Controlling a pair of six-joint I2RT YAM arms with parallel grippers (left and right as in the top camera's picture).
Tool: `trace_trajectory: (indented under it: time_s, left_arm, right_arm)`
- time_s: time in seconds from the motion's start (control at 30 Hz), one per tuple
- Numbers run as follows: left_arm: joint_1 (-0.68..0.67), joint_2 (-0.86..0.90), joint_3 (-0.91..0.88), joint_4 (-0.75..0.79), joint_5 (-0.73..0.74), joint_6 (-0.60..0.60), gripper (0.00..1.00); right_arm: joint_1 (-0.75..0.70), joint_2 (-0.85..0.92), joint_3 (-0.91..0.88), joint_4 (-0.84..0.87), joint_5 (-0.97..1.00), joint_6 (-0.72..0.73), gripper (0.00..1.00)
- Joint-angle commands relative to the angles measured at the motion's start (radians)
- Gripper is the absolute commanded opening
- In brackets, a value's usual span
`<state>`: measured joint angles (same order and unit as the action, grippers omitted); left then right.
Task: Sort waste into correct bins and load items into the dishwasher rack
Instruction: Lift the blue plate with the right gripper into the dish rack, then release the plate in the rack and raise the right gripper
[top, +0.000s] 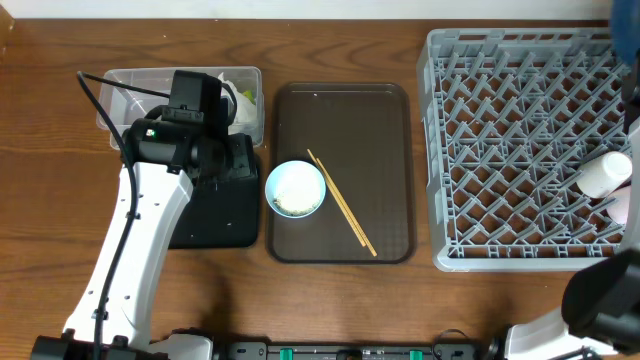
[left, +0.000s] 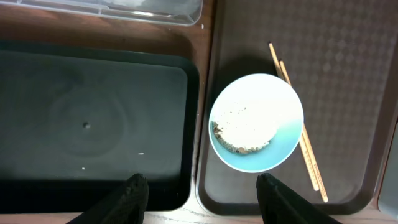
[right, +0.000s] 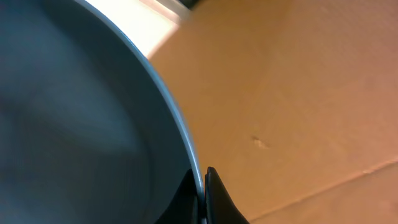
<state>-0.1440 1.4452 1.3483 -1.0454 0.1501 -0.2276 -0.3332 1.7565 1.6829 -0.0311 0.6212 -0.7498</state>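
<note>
Next, my right gripper lowers the dark blue plate into the dishwasher rack's far end (top: 592, 62) and releases its rim, because those slots stand empty beyond the cups.
My left gripper (left: 202, 202) is open and empty, hovering over the seam between the black tray (left: 93, 118) and the brown serving tray. The white bowl with a pale blue rim (left: 256, 122) holds rice scraps (left: 245, 140) and stands on the serving tray beside the chopsticks (left: 298, 130). In the overhead view the bowl (top: 295, 188) is just right of the left gripper (top: 232, 165). My right gripper (right: 200, 193) is shut on the rim of the dark blue plate (right: 74, 124). The plate shows at the overhead view's top right corner (top: 626, 30), above the dishwasher rack (top: 520, 150).
The clear tub (top: 130, 85) at the back left holds a crumpled white napkin (top: 240, 95). The black tray (top: 215, 215) lies in front of it. Chopsticks (top: 342, 203) lie on the brown serving tray (top: 380, 120). Two small cups (top: 605, 172) (top: 625, 205) sit in the rack's right side.
</note>
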Motion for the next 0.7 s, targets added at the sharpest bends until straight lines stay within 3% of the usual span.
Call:
trace_trajectory:
  time_s: [0.0,0.2,0.67]
  left_arm:
    - [0.005,0.007,-0.004,-0.001,-0.01,0.016,0.59]
    - [0.005,0.007,-0.004,0.0,-0.01,0.016,0.59]
    - [0.005,0.007,-0.004,0.007,-0.009,0.016,0.6]
  right_arm:
    - [-0.031,0.074,0.007,0.085,0.118,-0.147,0.01]
    - [-0.051,0.157,0.007,0.173,0.142,-0.259,0.01]
    - [-0.064,0.302,0.007,0.174,0.228,-0.22,0.01]
